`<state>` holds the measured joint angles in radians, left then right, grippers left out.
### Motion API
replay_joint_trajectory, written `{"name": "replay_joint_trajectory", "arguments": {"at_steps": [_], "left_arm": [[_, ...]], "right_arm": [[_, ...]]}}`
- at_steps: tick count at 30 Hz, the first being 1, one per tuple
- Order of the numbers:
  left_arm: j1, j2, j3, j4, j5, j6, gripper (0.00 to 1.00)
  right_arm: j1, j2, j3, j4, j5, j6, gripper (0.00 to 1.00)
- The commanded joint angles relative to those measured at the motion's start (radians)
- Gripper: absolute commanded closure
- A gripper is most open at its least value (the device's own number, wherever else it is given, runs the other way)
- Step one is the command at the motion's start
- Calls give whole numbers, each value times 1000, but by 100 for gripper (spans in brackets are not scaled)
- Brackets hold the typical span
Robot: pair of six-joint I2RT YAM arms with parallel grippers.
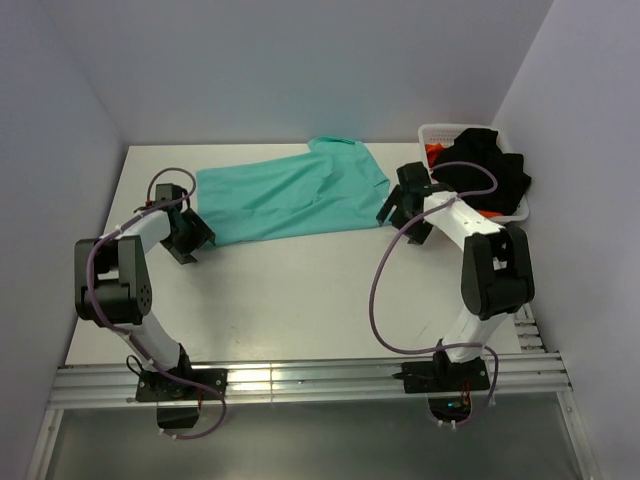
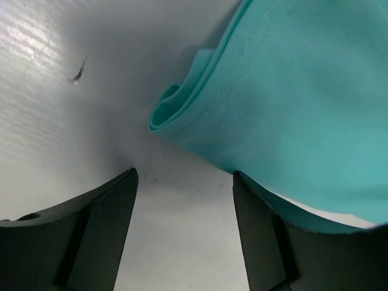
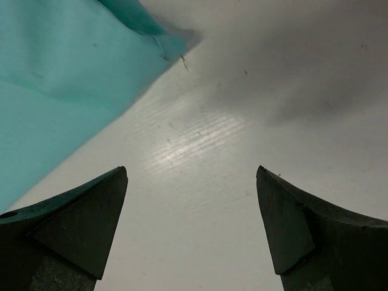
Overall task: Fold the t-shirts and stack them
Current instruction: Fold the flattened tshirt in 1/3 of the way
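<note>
My right gripper will go down and outward next, to the shirt's near corner by the basket (image 3: 172,47). Its fingers are only over bare table, and that corner is below and further outward.
A teal-green t-shirt (image 1: 290,195) lies partly folded on the white table (image 1: 300,290), toward the back. My left gripper (image 1: 190,238) sits at the shirt's left edge, open, with only bare table between its fingers (image 2: 185,176). In the left wrist view the shirt's doubled edge (image 2: 167,112) lies just ahead, and cloth (image 2: 291,91) drapes past the right finger. My right gripper (image 1: 400,212) stands open at the shirt's right edge, over bare table (image 3: 191,173), with the teal cloth (image 3: 60,73) up to the left. A black t-shirt (image 1: 490,172) and an orange-red one (image 1: 434,152) lie in the basket.
A white slotted basket (image 1: 436,131) stands at the back right corner, against the right wall. Grey walls close in the table on the left, back and right. An aluminium rail (image 1: 300,380) runs along the near edge by the arm bases.
</note>
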<state>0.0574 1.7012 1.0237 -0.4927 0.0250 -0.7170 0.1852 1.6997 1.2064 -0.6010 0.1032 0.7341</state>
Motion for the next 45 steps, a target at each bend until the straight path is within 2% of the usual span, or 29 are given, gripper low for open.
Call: {"name": "replay_joint_trajectory", "arguments": {"at_steps": [1,14,19,20,22,23,27,29,31,32,33,34,37,41,44,45], "left_arm": [[-7,49,62,-12,-20,5,30],[-8,163,141,-10,-20,-27,38],[-7,202,173,-21,-20,-18,41],[-7,209,183,-23,-20,-18,42],[-7,221,190,-23,-20,-18,43],[-7,224,197,-21,-22,-19,43],[-7,245,208,-21,-20,-22,46],[-7,255,214,-20,-20,-28,47],[-7,262,219,-20,-20,-32,47],[-7,264,223,-18,-20,-33,48],[-7,265,225,-18,-20,-36,48],[-7,271,226,-18,-20,-39,49],[-7,282,233,-18,-20,-39,57],[-7,298,223,-6,-54,-36,86],[-7,305,213,2,-63,-41,100],[-7,305,210,2,-65,-45,100]], "right_arm": [[-4,-11,-17,49,3,-18,6],[-4,230,149,40,33,-36,8],[-4,287,226,38,55,-32,14],[-4,308,242,5,64,-21,22],[-6,324,265,-13,88,-19,32],[-7,325,260,-10,93,-24,41],[-10,339,294,-23,99,-33,47],[-10,369,327,-60,101,-33,61],[-10,393,380,-85,101,-33,66],[-10,414,395,-103,99,-38,72],[-10,423,419,-111,101,-39,83],[-10,439,430,-120,104,-39,98],[-12,448,446,-134,105,-47,100],[-10,433,421,-134,102,-70,100],[-12,402,383,-132,110,-82,100],[-13,391,354,-129,110,-85,100]]}}
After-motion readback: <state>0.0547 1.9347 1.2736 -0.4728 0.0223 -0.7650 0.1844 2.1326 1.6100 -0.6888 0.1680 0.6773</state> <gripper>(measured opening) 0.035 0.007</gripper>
